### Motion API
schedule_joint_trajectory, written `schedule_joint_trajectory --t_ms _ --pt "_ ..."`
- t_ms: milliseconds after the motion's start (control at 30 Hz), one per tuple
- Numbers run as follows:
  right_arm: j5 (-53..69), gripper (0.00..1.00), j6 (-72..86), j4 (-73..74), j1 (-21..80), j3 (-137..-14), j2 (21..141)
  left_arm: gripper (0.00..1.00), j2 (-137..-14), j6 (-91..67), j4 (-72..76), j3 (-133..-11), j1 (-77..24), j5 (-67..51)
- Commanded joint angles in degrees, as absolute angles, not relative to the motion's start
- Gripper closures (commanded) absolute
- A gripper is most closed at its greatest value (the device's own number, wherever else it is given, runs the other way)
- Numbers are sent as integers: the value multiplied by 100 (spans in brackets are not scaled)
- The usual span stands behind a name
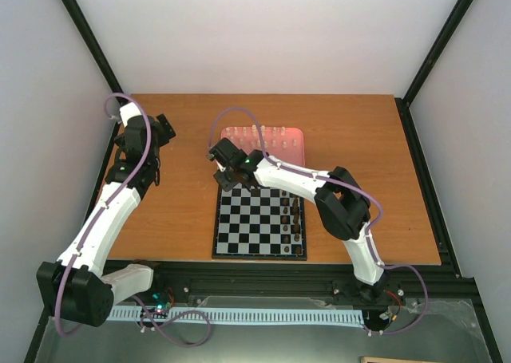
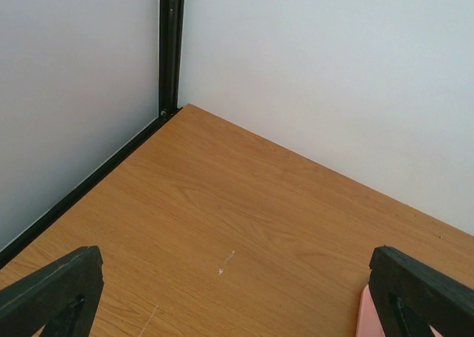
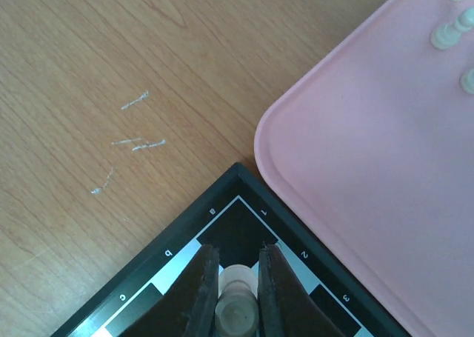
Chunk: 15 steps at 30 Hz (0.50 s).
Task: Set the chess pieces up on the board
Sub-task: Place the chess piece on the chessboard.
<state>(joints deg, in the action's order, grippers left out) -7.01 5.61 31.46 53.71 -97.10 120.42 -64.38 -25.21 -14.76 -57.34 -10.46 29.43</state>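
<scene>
My right gripper will next move down onto the black corner square by the tray and let go of the cream piece, because that empty square is below its fingers.
My right gripper (image 1: 230, 174) is shut on a cream chess piece (image 3: 237, 307), and its fingers (image 3: 201, 292) hold it over the far left corner of the board (image 1: 239, 227). In the right wrist view the piece is by the black corner square (image 3: 237, 226), near the labels a and 1. Several more cream pieces (image 1: 263, 133) stand on the pink tray (image 1: 279, 149) just behind the board, and some show in the right wrist view (image 3: 448, 33). My left gripper (image 2: 235, 259) is open and empty over bare table at the far left.
Dark brown pieces (image 1: 297, 223) stand in columns along the board's right side. The pink tray (image 3: 355, 167) almost touches the board's corner, and its edge shows by my left gripper's right finger (image 2: 365, 316). A black frame post (image 2: 170, 48) stands in the far left corner.
</scene>
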Motion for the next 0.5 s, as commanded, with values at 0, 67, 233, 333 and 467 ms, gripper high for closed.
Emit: schedule_joint_trajectory --t_ms 0,67,233,333,467 --pt "-755 90 643 3009 5396 -9575 12112 0 -6376 -2602 -1336 -5725 -1055 2930" --pt "-687 90 637 2927 5396 -9542 12161 0 -6376 -2602 -1321 -5717 -1055 2924" --pt "-681 90 650 2797 5397 -9499 12296 0 -6364 -2597 -1277 -5696 -1055 2912" --pt "-716 91 650 2712 5396 -9475 12370 0 -6346 -2582 -1236 -5670 -1055 2896" --pt "-750 90 650 2627 5388 -9460 12459 0 -6312 -2577 -1190 -5636 -1055 2881"
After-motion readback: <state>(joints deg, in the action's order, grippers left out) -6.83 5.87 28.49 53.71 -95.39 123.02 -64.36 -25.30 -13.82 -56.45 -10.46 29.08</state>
